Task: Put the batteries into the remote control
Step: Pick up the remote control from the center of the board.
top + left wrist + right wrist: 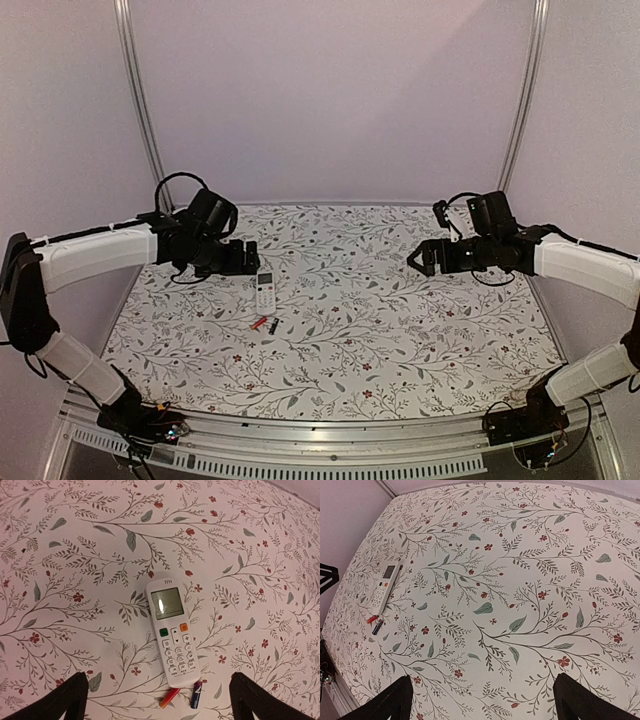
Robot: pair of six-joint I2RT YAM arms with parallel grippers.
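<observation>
The remote's keypad point(266, 295) point(178, 651) lies below my left gripper and to its right in the top view, so the gripper descends that way next and closes across the remote's narrow width.
The white remote control point(171, 632) lies face up on the floral cloth, display at the far end, buttons showing; it also shows in the top view point(265, 291) and the right wrist view point(383, 588). The red battery point(169, 697) and the black battery point(196, 694) lie at its near end, both touching or nearly touching it; they show in the top view point(259, 323) point(272, 327). My left gripper point(250, 257) hovers open and empty just left of the remote. My right gripper point(418, 257) is open and empty over the right side, far from the remote.
The floral cloth point(400, 330) covers the table. Metal frame posts point(140, 100) stand at the back corners and a metal rail point(330, 435) runs along the near edge. Purple walls enclose the space.
</observation>
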